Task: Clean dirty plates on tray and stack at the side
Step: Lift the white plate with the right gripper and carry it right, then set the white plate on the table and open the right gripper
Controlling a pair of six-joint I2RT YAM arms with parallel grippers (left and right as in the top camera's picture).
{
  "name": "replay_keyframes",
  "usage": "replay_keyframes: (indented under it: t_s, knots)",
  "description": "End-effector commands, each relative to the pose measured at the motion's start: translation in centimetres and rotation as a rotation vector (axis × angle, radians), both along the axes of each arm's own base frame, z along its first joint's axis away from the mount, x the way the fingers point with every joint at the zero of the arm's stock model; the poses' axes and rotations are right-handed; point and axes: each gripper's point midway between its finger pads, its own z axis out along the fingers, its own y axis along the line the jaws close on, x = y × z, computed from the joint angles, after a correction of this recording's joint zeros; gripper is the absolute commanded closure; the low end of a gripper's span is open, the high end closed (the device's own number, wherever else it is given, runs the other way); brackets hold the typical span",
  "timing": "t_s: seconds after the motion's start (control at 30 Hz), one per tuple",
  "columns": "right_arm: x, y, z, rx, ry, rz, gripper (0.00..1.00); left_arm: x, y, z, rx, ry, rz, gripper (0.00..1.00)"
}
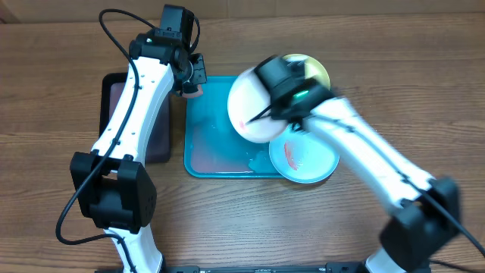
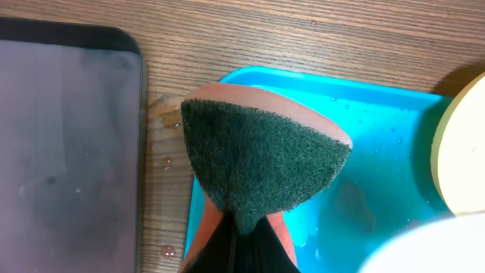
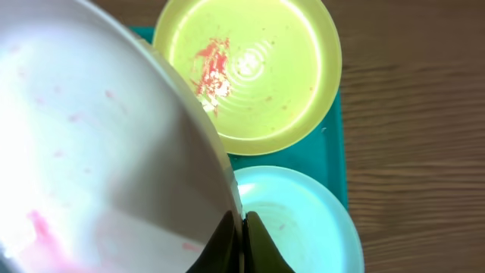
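My right gripper should pass the tray's edge, then go down and release the plate on the empty wood below, to the gripper's right in the overhead view.
My right gripper (image 1: 282, 106) is shut on the rim of the white plate (image 1: 254, 106) and holds it tilted above the turquoise tray (image 1: 208, 148); faint pink smears show on the white plate in the right wrist view (image 3: 91, 152), where the jaws (image 3: 241, 227) pinch its edge. The yellow-green plate (image 3: 246, 72) with a red smear lies at the tray's far right corner. The pale mint plate (image 1: 303, 158) with a red smear lies at the tray's near right corner. My left gripper (image 1: 193, 82) is shut on an orange sponge with a green scouring face (image 2: 258, 163), over the tray's far left corner.
A smaller black tray (image 1: 132, 121) lies left of the turquoise tray, on the wooden table. Water drops (image 2: 167, 161) sit on the wood between the two trays. The turquoise tray's floor looks wet.
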Motion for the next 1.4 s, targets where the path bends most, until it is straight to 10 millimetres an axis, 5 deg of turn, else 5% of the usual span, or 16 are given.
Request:
replay_keyframes:
  t_s: [0.0,0.17,0.33,0.53,0.8,0.97,1.0,1.2,1.37]
  knots:
    - [0.4,-1.9,5.1,0.413,0.030,0.065,0.96,0.3,0.5,0.6,0.006,-0.019,0.021,0.96]
    - [1.8,-11.4,4.2,0.493,0.042,-0.173,0.96,0.3,0.5,0.6,0.007,-0.019,0.021,0.96]
    - [1.1,-20.8,1.4,0.483,0.039,-0.420,0.96,0.3,0.5,0.6,0.007,-0.017,0.021,0.96]
    - [-1.9,-27.1,-5.0,0.445,0.074,-0.654,0.96,0.3,0.5,0.6,0.007,-0.017,0.021,0.96]
    - [-4.0,-28.8,-11.1,0.450,0.055,-0.732,0.96,0.3,0.5,0.6,0.007,-0.017,0.021,0.96]
    - [-4.7,-29.1,-12.9,0.425,0.062,-0.749,0.96,0.2,0.5,0.6,0.007,-0.016,0.021,0.96]
    - [-4.8,-29.0,-13.1,0.425,0.070,-0.751,0.89,0.2,0.5,0.6,0.007,-0.016,0.021,0.96]
    - [-4.5,-28.5,-12.4,0.454,0.084,-0.726,0.66,0.2,0.5,0.6,0.007,-0.013,0.021,0.96]
    - [-3.0,-26.3,-7.9,0.551,0.112,-0.589,0.61,0.1,0.5,0.6,0.008,-0.012,0.021,0.96]
